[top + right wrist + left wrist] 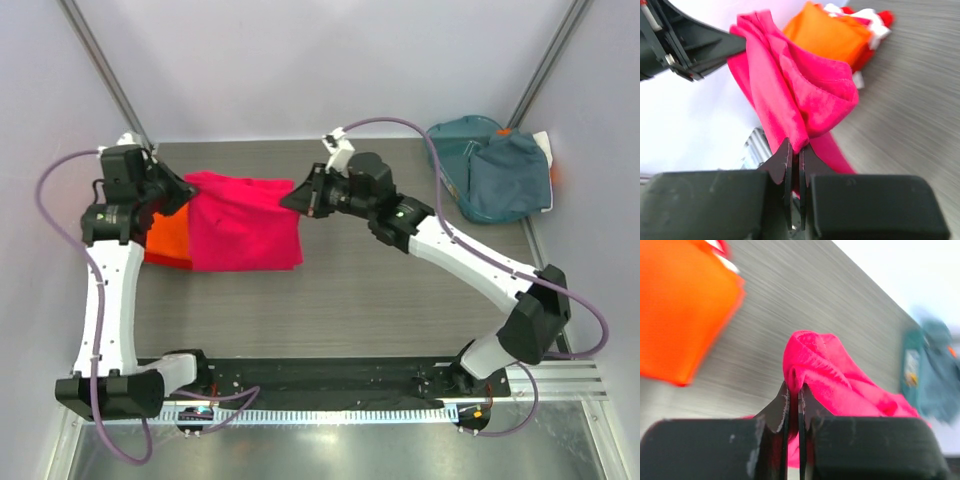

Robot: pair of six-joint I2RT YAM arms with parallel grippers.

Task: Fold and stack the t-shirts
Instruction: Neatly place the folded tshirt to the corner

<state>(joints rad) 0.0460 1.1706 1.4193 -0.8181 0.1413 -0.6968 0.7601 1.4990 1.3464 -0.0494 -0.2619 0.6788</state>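
Note:
I will carry the magenta-pink t-shirt's corner across the orange t-shirt (168, 240) with my left gripper and let it go, because that folded orange t-shirt is to the gripper's left in the top view.
A magenta-pink t-shirt (243, 222) hangs stretched between both grippers above the left half of the table. My left gripper (184, 190) is shut on its far left corner (801, 374). My right gripper (297, 197) is shut on its far right corner (805, 135). The shirt's lower part hangs in the air above the table. Under its left side lies a bright orange t-shirt (168, 240), folded to a rectangle, also seen in the left wrist view (682, 305) and the right wrist view (827, 32). Grey-blue t-shirts (510, 175) sit in the basket at the back right.
A teal plastic basket (452, 140) stands at the back right corner of the table. Something red and white (872, 25) lies beneath the orange t-shirt. A metal rail (350, 385) runs along the table's near edge between the arm bases.

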